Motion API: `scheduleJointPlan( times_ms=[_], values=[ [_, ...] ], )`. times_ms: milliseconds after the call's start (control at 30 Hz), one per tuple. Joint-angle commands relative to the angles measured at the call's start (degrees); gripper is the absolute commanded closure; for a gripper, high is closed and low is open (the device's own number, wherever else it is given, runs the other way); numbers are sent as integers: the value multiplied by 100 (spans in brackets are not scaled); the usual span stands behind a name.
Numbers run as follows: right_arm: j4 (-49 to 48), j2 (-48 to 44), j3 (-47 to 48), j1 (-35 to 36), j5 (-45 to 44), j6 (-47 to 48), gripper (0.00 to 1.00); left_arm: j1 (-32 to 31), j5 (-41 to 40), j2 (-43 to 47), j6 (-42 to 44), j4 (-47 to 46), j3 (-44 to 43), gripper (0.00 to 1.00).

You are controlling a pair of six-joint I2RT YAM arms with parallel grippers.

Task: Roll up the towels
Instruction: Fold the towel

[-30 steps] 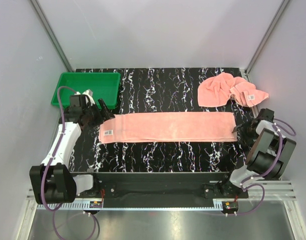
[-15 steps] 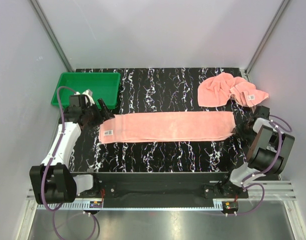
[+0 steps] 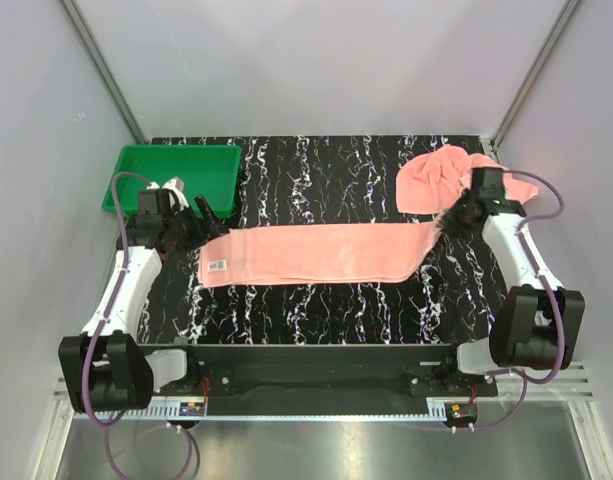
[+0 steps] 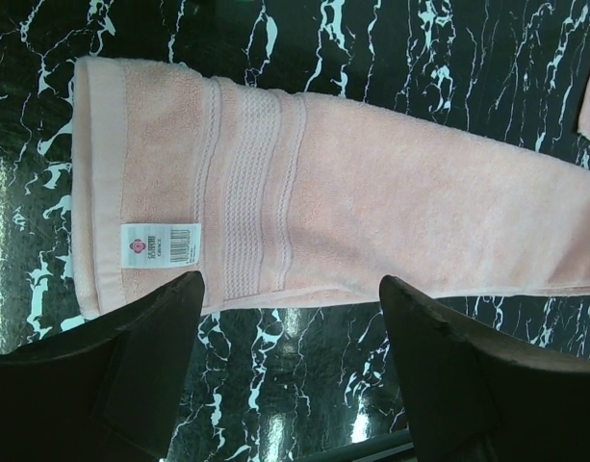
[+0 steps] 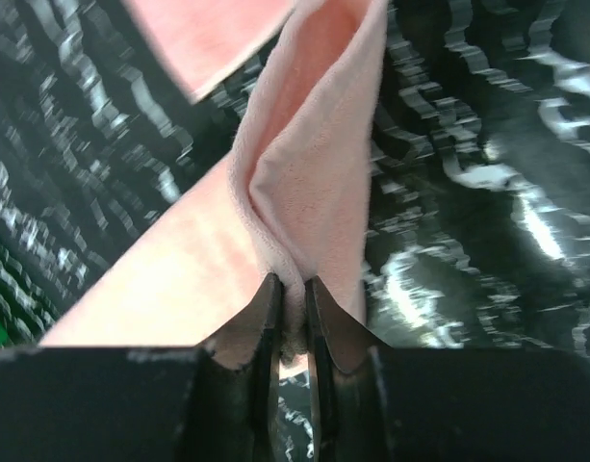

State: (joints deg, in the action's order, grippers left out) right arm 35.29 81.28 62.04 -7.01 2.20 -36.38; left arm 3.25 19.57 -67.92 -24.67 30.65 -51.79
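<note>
Next, my right gripper sweeps across and down onto the towel near the label, to the label's right in the top view, and then opens, which frees the towel's end.
One salmon-pink towel lies stretched flat across the black marble tabletop, its white label at the left end. My right gripper is shut on its right end, which is lifted and pulled in; in the right wrist view the fingers pinch a fold of the towel. My left gripper is open just behind the labelled end. In the left wrist view it has nothing between the fingers, and the towel and label lie beyond. The second towel sits crumpled at the back right.
A green tray stands at the back left corner of the table, right behind the left arm. The crumpled towel lies close behind the right gripper. Grey walls enclose the table on the left, right and back.
The right gripper shut on the flat towel's right end, then carried it up and toward the back left, so that end now sits lifted and drawn in. The left arm stayed still.
</note>
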Motion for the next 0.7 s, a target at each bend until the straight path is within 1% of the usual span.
scheduleJointPlan(
  times_ms=[0, 33, 67, 167, 200, 267, 300, 367, 400, 500, 600, 633, 667],
  values=[
    [312, -25, 448, 900, -377, -308, 100, -78, 187, 174, -38, -288, 11, 20],
    [338, 28, 658, 1146, -430, -343, 100, -148, 213, 191, -47, -305, -6, 20],
    [338, 98, 773, 1549, -492, -396, 100, -192, 222, 200, -82, -323, -24, 20],
    [347, 467, 1248, 2096, -606, -475, 100, -490, 196, 270, -179, -376, -138, 20],
    [330, 694, 1493, 2429, -589, -475, 100, -613, 153, 288, -196, -359, -199, 20],
    [330, 941, 1757, 2755, -615, -528, 100, -685, 56, 323, -240, -280, -349, 20],
    [347, 1178, 2046, 3062, -641, -537, 100, -685, 12, 341, -232, -166, -402, 20],
    [382, 1425, 2346, 3389, -703, -598, 100, -685, -163, 446, -179, 10, -568, 20],
    [391, 1670, 2635, 3703, -720, -616, 100, -685, -347, 525, -135, 167, -656, 20],
    [417, 2162, 3154, 4100, -782, -703, 100, -659, -472, 604, -126, 335, -692, 19],
    [391, 2542, 3463, 4575, -808, -844, 100, -615, -524, 648, -135, 493, -657, 19],
    [313, 2621, 3490, 4838, -809, -914, 100, -597, -559, 657, -135, 520, -631, 19],
    [251, 2761, 3508, 4945, -782, -941, 100, -562, -569, 683, -126, 538, -587, 19]
  ],
)
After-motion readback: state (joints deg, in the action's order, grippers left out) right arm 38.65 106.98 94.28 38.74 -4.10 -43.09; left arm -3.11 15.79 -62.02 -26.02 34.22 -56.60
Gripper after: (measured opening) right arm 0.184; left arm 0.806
